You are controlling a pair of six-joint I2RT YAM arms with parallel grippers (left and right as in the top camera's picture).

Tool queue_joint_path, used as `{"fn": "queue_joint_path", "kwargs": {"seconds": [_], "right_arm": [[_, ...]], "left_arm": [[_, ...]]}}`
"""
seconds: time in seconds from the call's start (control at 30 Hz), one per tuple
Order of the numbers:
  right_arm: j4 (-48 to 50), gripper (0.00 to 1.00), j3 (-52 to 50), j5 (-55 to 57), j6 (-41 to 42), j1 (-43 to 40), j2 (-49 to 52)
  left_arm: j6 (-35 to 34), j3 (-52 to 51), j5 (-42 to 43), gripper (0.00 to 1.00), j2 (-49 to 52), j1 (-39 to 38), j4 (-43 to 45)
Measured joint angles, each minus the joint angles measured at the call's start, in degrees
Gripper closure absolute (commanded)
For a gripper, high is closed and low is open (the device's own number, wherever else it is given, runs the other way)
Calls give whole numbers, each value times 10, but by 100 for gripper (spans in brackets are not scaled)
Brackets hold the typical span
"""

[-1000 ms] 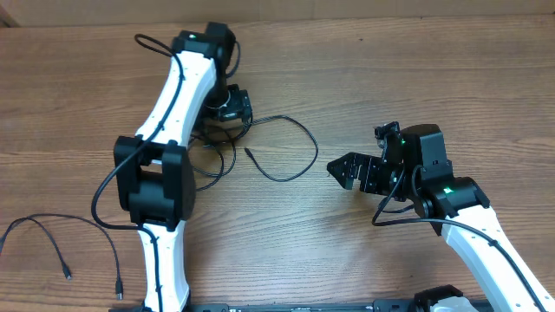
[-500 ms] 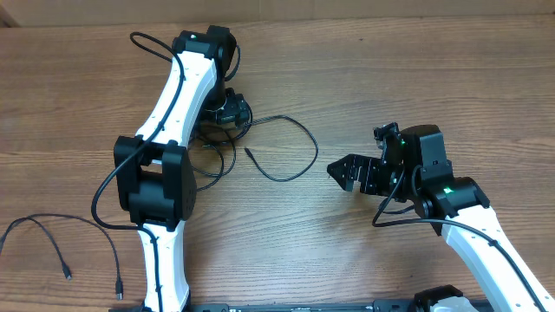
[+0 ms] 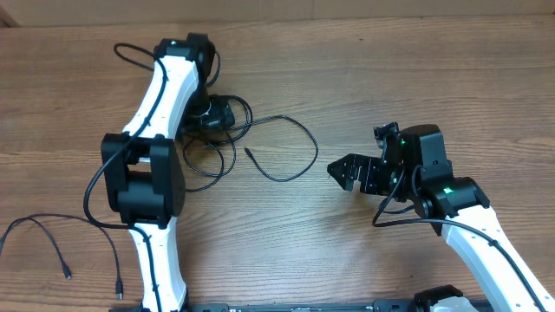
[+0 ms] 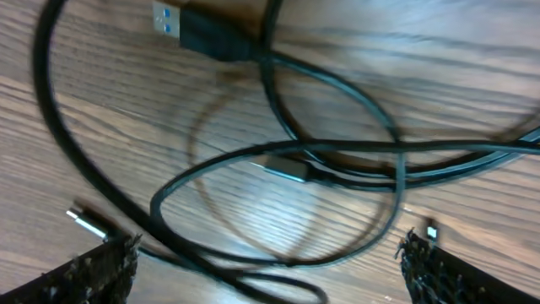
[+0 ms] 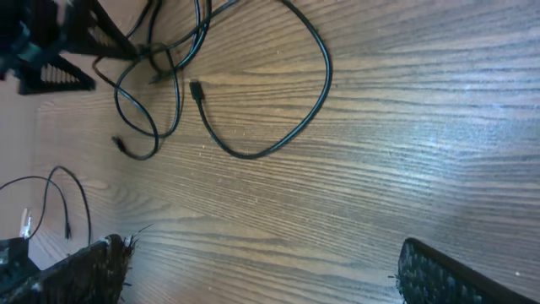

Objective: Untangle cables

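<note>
My left gripper will lower onto the crossing black cable.
A tangle of thin black cables (image 3: 248, 152) lies on the wooden table at centre left, with one long loop (image 3: 313, 147) reaching right. My left gripper (image 3: 217, 117) hovers over the tangle, open. In the left wrist view its jaws (image 4: 270, 253) stand wide apart with crossed cable loops (image 4: 253, 152) on the table between them, a USB plug (image 4: 181, 24) above and a small plug (image 4: 87, 221) by the left finger. My right gripper (image 3: 342, 171) is open and empty, right of the loop. In the right wrist view (image 5: 266, 253) only bare wood lies between its fingers, with the loop (image 5: 325, 76) farther off.
A separate thin black cable with two plug ends (image 3: 117, 260) lies at the table's lower left, also in the right wrist view (image 5: 59, 190). The left arm (image 3: 143, 182) stretches up the left side. The table's back edge (image 3: 347, 10) runs along the top.
The left arm has swung to the left, and its gripper has shifted a little left over the tangle. The nearby loops have not moved, only come more into view. The right arm has not moved.
</note>
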Motion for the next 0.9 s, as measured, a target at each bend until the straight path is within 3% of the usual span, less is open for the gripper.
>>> {"fn": "queue_joint_path", "kwargs": {"seconds": [0.07, 0.13, 0.17, 0.2, 0.27, 0.7, 0.9], "right_arm": [[2, 0, 0, 1, 0, 0, 0], [1, 0, 0, 2, 0, 0, 0], [0, 0, 0, 2, 0, 0, 0], [-1, 0, 0, 2, 0, 0, 0], [-4, 0, 0, 3, 0, 0, 0], [-7, 0, 0, 3, 0, 0, 0], [-7, 0, 0, 6, 0, 0, 0]], "left_arm": [[1, -20, 2, 6, 0, 0, 17], [0, -40, 4, 19, 0, -3, 38], [-2, -49, 6, 34, 1, -3, 47], [-2, -56, 10, 63, 1, -3, 53], [0, -64, 13, 92, 1, -3, 55], [1, -66, 19, 96, -11, -3, 58], [2, -25, 24, 96, -140, -3, 58]]}}
